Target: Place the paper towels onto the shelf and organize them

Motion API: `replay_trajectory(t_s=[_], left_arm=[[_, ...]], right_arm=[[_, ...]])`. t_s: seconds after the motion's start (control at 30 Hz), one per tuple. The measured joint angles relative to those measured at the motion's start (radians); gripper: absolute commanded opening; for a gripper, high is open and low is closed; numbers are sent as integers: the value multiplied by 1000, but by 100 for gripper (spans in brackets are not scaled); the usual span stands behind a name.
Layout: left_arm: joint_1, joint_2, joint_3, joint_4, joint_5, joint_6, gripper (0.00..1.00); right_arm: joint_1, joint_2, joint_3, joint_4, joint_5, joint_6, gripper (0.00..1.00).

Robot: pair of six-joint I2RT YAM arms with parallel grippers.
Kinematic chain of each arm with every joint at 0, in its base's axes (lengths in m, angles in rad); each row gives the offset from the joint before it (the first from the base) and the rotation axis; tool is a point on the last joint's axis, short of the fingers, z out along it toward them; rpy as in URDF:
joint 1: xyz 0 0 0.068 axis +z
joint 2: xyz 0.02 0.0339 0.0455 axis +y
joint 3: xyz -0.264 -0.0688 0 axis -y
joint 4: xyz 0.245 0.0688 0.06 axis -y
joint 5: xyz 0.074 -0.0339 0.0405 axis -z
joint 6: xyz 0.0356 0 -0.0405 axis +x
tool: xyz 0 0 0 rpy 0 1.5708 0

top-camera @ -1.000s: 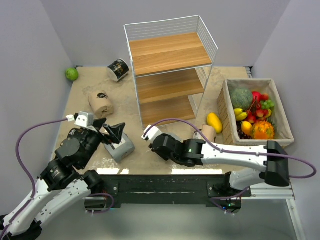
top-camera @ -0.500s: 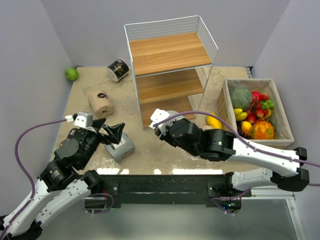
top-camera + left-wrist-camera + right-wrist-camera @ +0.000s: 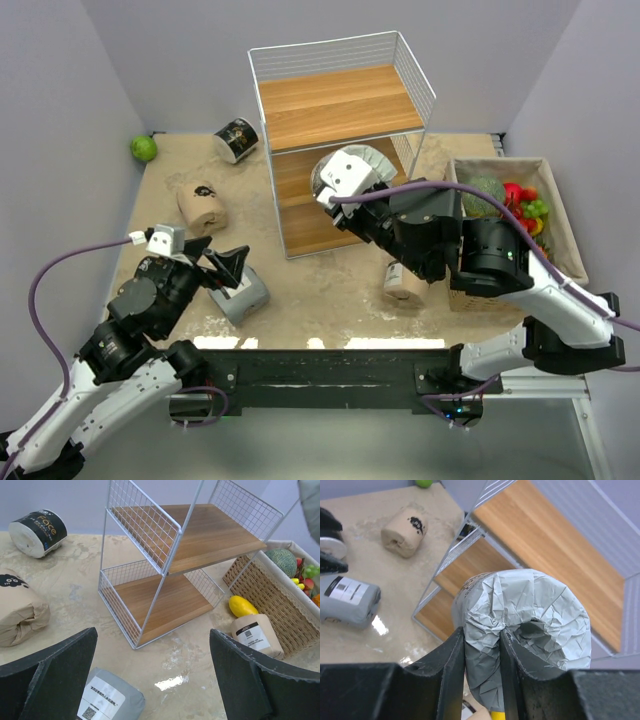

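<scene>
The shelf's top board is bare, so I need to raise my right gripper up and outward next and release the grey roll on the board's basket-side end.
My right gripper (image 3: 350, 185) is shut on a grey paper towel roll (image 3: 375, 160), pinching its crumpled end (image 3: 530, 605) and holding it in the air in front of the shelf's (image 3: 340, 105) middle tier. My left gripper (image 3: 215, 262) is open and empty, just above a second grey roll (image 3: 240, 295) lying on the table, which also shows in the left wrist view (image 3: 107, 700). A beige roll (image 3: 201, 205) lies to the left. Another beige roll (image 3: 405, 283) lies by the basket. A black roll (image 3: 237, 138) lies at the back left. All three shelf boards are bare.
A woven basket (image 3: 560, 235) of fruit stands at the right. A yellow mango (image 3: 242, 606) lies beside it. A green fruit (image 3: 144, 148) sits in the back left corner. Grey walls close in both sides and the back.
My right arm has lifted the grey roll from low over the table front almost straight up, uncovering the beige roll lying by the basket. The left arm has not moved.
</scene>
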Motion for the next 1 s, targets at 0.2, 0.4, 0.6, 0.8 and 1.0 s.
replay_trajectory(t_s=[0.2, 0.4, 0.6, 0.8, 1.0], left_arm=[[0, -3, 0, 0, 0, 0, 100], [0, -15, 0, 0, 0, 0, 100], [0, -21, 0, 0, 0, 0, 100], [0, -22, 0, 0, 0, -1, 100], [0, -22, 0, 0, 0, -1, 100]], right_arm=[[-6, 40, 132, 3, 64, -99, 25], [-87, 97, 224, 63, 91, -190, 26], [-196, 170, 282, 100, 69, -236, 27], [-289, 235, 312, 126, 32, -262, 27], [-364, 262, 315, 138, -15, -274, 30]])
